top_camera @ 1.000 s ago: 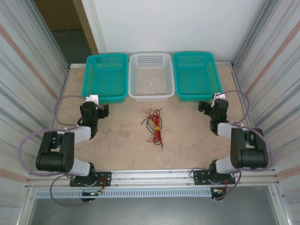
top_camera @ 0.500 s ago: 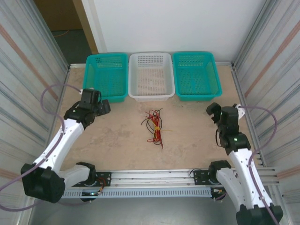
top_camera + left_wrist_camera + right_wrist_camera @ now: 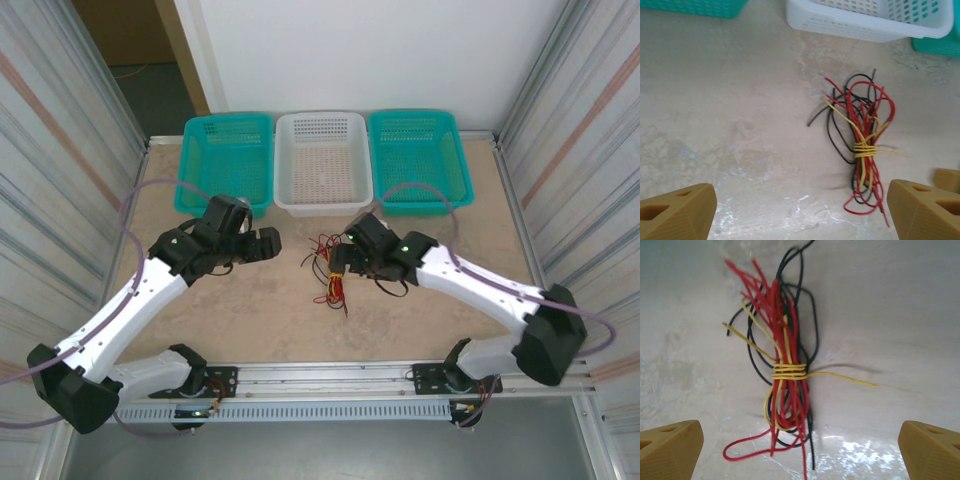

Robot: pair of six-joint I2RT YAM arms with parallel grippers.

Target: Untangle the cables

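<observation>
The middle part of the bundle is below the right gripper's open fingers, so the robot will next lower that gripper onto it at the yellow windings and close its fingers around it.
The cables (image 3: 331, 285) lie as one bundle at the middle of the table: thin red, black and pale yellow wires, with a yellow wire wound several times around the waist (image 3: 788, 370). My right gripper (image 3: 346, 257) hovers just over the bundle's right side, open, its fingertips (image 3: 668, 449) wide on either side of the lower loops. My left gripper (image 3: 264, 243) hangs open to the left of the bundle, apart from it. In the left wrist view the cables (image 3: 862, 145) sit toward the right finger (image 3: 922, 212). Nothing is held.
Three baskets stand in a row at the back: teal (image 3: 228, 210), white (image 3: 322, 207), teal (image 3: 422, 207). The white basket's wall (image 3: 865, 27) is close beyond the bundle. Corrugated metal walls close in both sides, with a rail along the near edge.
Both arms have swung in from the table's sides toward the centre. The right gripper now hangs over the bundle, the left just to its left. The cables have not moved.
</observation>
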